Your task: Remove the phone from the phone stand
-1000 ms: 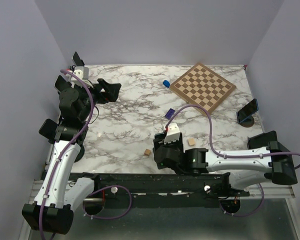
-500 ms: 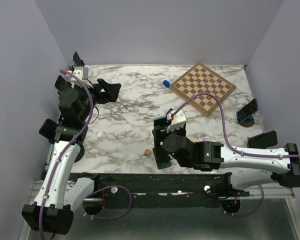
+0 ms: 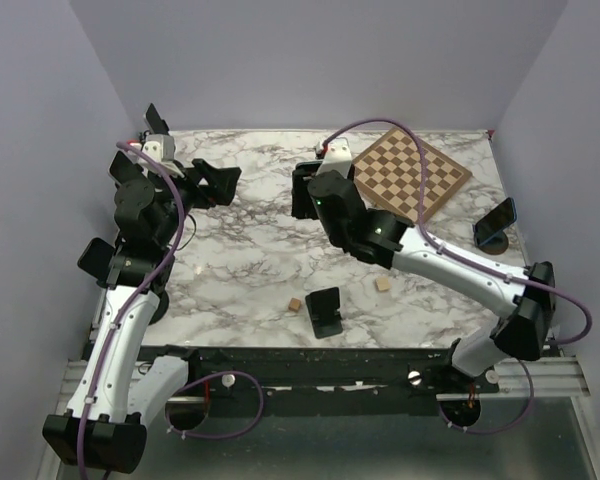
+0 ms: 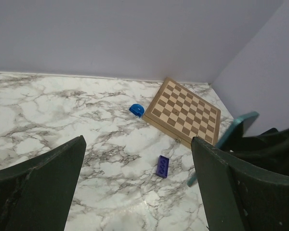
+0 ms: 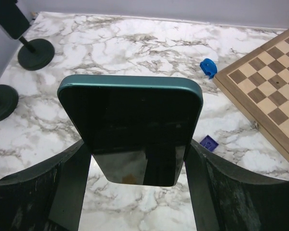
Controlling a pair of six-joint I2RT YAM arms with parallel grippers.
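Note:
Next, I lower my right gripper, tipping its fingers downward, and release the phone onto the marble beside the purple brick, since that spot is empty.
My right gripper (image 3: 302, 192) is shut on a dark phone with a teal-green rim (image 5: 130, 115) and holds it in the air over the far middle of the table. Its fingers (image 5: 72, 185) press the phone's two long edges. The black phone stand (image 3: 325, 312) sits empty near the front edge, well apart from the phone. The phone's teal edge also shows in the left wrist view (image 4: 233, 130). My left gripper (image 3: 220, 180) is open and empty at the far left, above the marble (image 4: 137, 183).
A wooden chessboard (image 3: 405, 173) lies at the back right, with a small blue piece (image 3: 332, 167) beside it. A purple brick (image 4: 163, 166) lies mid-table. Two wooden cubes (image 3: 294, 304) (image 3: 383, 284) lie near the stand. A second blue phone on a round stand (image 3: 495, 225) is at the right edge.
My right gripper has come up off the stand with the phone in it and swung to the far middle of the table. The stand is left empty. The left arm has barely moved.

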